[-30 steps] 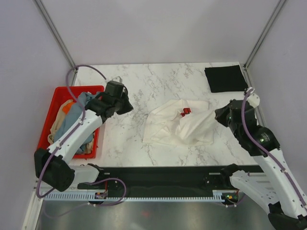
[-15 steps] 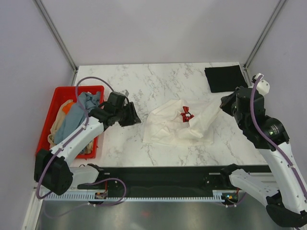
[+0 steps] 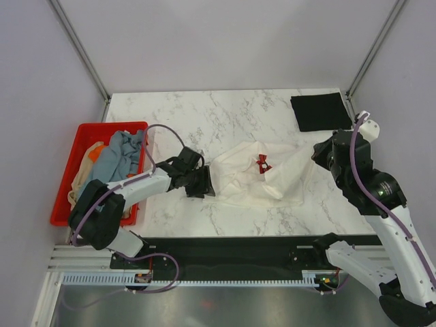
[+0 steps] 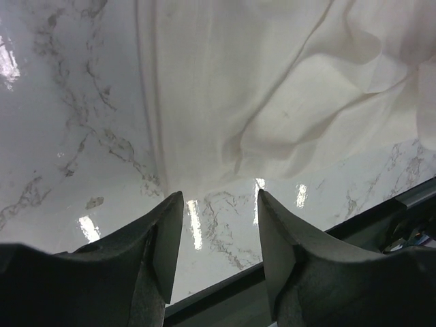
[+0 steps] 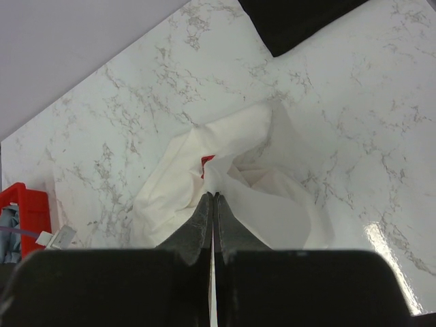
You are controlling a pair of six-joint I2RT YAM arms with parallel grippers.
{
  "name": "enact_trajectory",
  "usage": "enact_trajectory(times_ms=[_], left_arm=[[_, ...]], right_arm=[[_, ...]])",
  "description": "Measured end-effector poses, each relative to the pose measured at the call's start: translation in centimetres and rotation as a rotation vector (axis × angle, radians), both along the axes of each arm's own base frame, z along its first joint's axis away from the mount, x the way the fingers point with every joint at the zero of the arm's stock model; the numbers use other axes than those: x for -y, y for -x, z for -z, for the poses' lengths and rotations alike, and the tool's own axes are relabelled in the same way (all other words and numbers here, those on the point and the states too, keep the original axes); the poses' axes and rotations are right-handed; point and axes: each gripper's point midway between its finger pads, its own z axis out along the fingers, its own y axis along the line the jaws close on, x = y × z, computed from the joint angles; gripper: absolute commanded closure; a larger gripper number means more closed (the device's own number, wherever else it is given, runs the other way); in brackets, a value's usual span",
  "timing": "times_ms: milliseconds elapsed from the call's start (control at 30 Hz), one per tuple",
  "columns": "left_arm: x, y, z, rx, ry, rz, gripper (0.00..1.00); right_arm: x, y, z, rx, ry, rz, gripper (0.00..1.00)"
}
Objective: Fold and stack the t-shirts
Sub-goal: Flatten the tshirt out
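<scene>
Only bare marble lies between the fingers of my left gripper, so it will slide open to the right in the top view, onto the shirt's near hem [image 3: 221,197] [image 4: 230,172].
A cream-white t-shirt [image 3: 248,180] with a red print [image 3: 262,162] lies crumpled mid-table. My right gripper [image 3: 317,155] is shut on a pinch of its right side and holds that part raised; in the right wrist view the cloth [image 5: 259,197] bunches at the gripper [image 5: 213,195]. My left gripper [image 3: 204,184] is open and low at the shirt's near-left edge. In the left wrist view the gripper [image 4: 219,197] has only bare marble between its fingers, with the shirt's hem [image 4: 225,109] just ahead. A folded black t-shirt [image 3: 320,111] lies at the back right.
A red crate [image 3: 65,184] at the left holds grey-blue [image 3: 119,153], orange and tan shirts in a heap. A black rail [image 3: 238,248] runs along the table's near edge, just behind my left gripper. White walls close the back and sides.
My left arm swung from beside the crate down to the cream shirt's near-left edge and its jaws opened. My right gripper lifted its pinch of cloth higher.
</scene>
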Motion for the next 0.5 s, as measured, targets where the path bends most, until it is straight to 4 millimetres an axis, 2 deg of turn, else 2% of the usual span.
enact_trajectory(times_ms=[133,300,367,500], left_arm=[[1.2,0.2,0.3,0.000,0.016,0.032,0.45],[4.2,-0.3,-0.7,0.040,0.053,0.093,0.47],[4.5,-0.7,-0.2,0.037,0.052,0.092,0.47],[4.3,-0.4,1.9,-0.017,0.020,0.080,0.47]], right_arm=[[0.0,0.0,1.0,-0.018,0.009,-0.003,1.00],[0.1,0.3,1.4,-0.022,0.012,-0.003,1.00],[0.1,0.3,1.2,-0.011,0.010,-0.004,1.00],[0.3,0.5,0.9,0.002,0.015,-0.005,1.00]])
